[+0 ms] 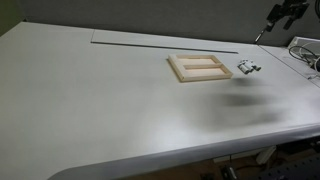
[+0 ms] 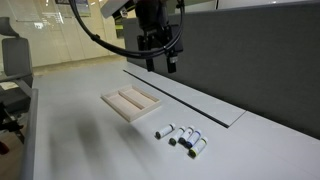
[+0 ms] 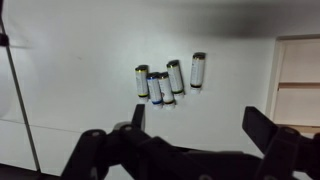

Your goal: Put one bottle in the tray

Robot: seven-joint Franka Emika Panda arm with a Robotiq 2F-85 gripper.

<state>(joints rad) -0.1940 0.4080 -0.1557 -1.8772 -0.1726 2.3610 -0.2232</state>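
The gripper lowers over the tiny bottle apart from the others, nearest the tray [image 1: 199,67], next, with its fingers either side of the bottle's pale body.
Several tiny pale bottles [image 3: 166,80] with dark ends lie side by side on the white table; they also show in both exterior views [image 1: 247,68] [image 2: 184,137]. The light tan wooden tray [image 1: 199,67] sits beside them, seen too in an exterior view [image 2: 131,102] and at the right edge of the wrist view [image 3: 298,75]. My gripper [image 3: 196,120] is open and empty, hanging well above the bottles. In an exterior view it is high over the table [image 2: 161,58]; in another it is at the top right corner [image 1: 287,14].
A long thin seam or strip [image 1: 160,44] runs across the table behind the tray. Cables [image 1: 305,55] lie at the table's right edge. A dark partition wall [image 2: 260,60] stands behind the table.
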